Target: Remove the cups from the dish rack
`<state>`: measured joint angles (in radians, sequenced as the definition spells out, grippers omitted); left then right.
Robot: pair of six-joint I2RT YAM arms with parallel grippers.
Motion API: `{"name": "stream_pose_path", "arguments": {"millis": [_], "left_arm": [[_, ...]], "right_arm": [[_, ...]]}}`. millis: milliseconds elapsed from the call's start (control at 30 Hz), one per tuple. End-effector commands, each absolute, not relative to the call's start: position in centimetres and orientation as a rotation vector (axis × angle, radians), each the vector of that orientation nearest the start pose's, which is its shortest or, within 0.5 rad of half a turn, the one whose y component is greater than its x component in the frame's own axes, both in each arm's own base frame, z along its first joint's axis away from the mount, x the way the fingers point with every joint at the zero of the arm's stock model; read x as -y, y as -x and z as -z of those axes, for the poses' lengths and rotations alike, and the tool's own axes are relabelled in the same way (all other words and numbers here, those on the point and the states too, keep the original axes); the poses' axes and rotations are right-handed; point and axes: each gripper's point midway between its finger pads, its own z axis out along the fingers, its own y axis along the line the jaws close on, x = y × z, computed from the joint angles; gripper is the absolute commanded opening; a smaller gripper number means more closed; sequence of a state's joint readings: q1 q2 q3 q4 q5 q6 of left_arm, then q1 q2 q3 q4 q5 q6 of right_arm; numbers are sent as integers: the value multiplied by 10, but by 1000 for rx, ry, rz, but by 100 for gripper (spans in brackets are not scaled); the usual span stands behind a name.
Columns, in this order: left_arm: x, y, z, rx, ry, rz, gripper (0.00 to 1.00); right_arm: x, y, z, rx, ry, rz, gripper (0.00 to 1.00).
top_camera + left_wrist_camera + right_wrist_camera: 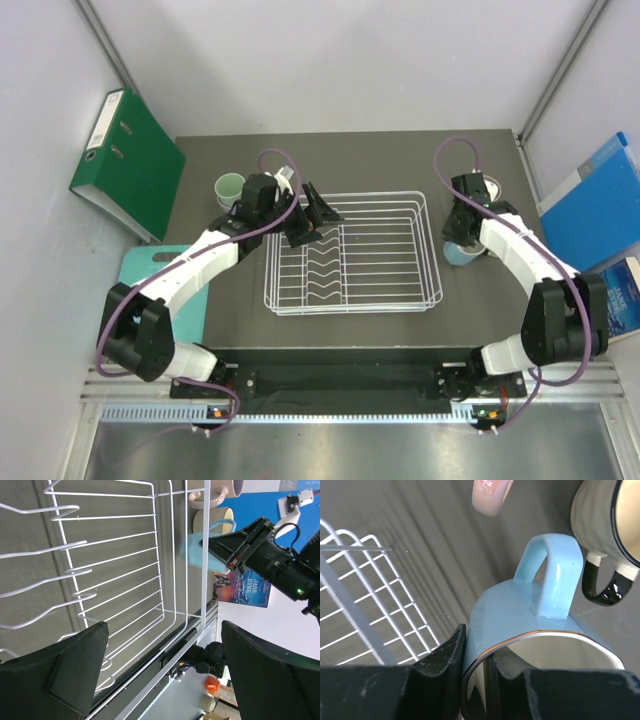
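Observation:
My right gripper should go down a little and let go of the rim of the light blue cup (462, 254), because the cup is above bare table between the rack and the cream cup.
The white wire dish rack (350, 255) sits mid-table with no cups showing in it; it also fills the left wrist view (125, 570). My right gripper (461, 236) (476, 642) is shut on the rim of the light blue cup (462, 254) (520, 610), one finger inside and one outside, just right of the rack. My left gripper (312, 222) (164, 626) is open and empty over the rack's back left part. A mint green cup (231, 187) stands behind the rack at left. A pink cup (491, 495) and a cream cup with a black handle (602, 525) stand behind the blue one.
A green binder (125, 165) leans at the back left and a teal board (150, 268) lies beside the left arm. Blue folders (595, 200) and a book (625, 300) lie off the table's right edge. White walls enclose the back and sides.

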<state>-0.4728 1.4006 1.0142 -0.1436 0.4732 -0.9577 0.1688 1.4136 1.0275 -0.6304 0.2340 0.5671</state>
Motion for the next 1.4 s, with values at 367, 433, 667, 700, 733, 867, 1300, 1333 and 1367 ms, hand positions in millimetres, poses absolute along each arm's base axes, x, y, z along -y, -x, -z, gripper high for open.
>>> {"name": "stream_pose_path", "arguments": {"millis": [367,433,667,700,733,867,1300,1333,1367], "left_arm": [[281,-307,-210,-2312,243,1266,99],[282,-307,-208,-2316,241,1266,99],[284,-308,-207,-2315,228,1264,99],[285,-308,-207,-2315,226,1263,99],[284,-308,-207,-2315,222,1261,99],[285,-308,-204,-2327,210,1247,99],[261,-320,-180,-2463,96,799,99],[258,-320,-173,-2488,76,729,99],[254,-320,-170,-2493,31,650,99]], "right_arm": [[-32,-348,-87,-2489,-570,1,0],[-33,-348,-88,-2492,-560,-5,0],[-37,-350,-104,-2461,-554,-42,24],[-39,-350,-112,-2443,-552,-62,36],[-40,-353,-120,-2427,-553,-76,41],[-57,-356,-155,-2361,-521,-143,62],[-103,-332,-312,-1945,-315,-371,98],[-104,-328,-317,-1927,-283,-359,99],[-109,-322,-328,-1889,-257,-356,100]]}}
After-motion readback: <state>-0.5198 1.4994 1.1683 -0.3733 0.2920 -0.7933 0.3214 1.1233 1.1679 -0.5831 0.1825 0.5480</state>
